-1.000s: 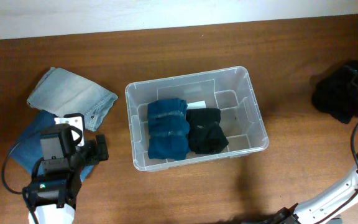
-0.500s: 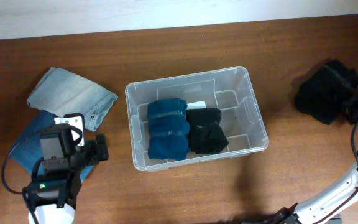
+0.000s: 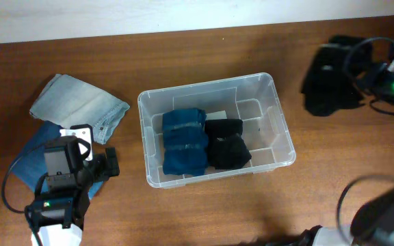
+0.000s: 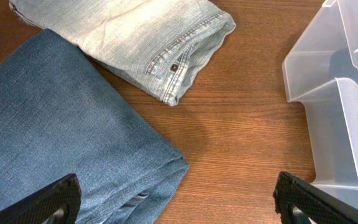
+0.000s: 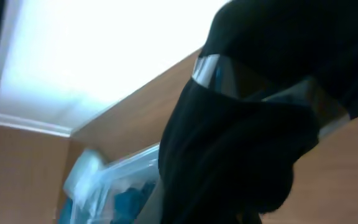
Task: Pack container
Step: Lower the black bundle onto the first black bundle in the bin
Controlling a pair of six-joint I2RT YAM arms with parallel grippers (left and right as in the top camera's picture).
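Observation:
The robot's right gripper should next swing to the left in the overhead view, go down into the container [image 3: 261,131] and release the garment onto the first black bundle there, as the garment is still held out over the table to the right of the container.
The clear container [image 3: 284,130] stands mid-table and holds a folded dark blue garment [image 3: 184,140] beside a folded black one [image 3: 227,145]. Up at the back right, my right gripper [image 3: 358,76] is shut on another black garment [image 3: 328,85], which hangs above the table right of the container. In the right wrist view this black cloth [image 5: 260,124] hides the fingers, and the container [image 5: 123,180] shows blurred below. My left gripper [image 4: 179,205] stands open and holds nothing, low over the folded blue jeans [image 4: 61,124], left of the container's corner [image 4: 347,112].
Folded light-wash jeans [image 3: 79,106] lie at the left, partly over the darker blue jeans [image 3: 36,154]. Bare wooden table [image 3: 204,212] runs in front of the container. A pale wall borders the table's far edge.
The right gripper has shut on the black garment and carried it up and leftward from the table's right edge. The left arm has not moved.

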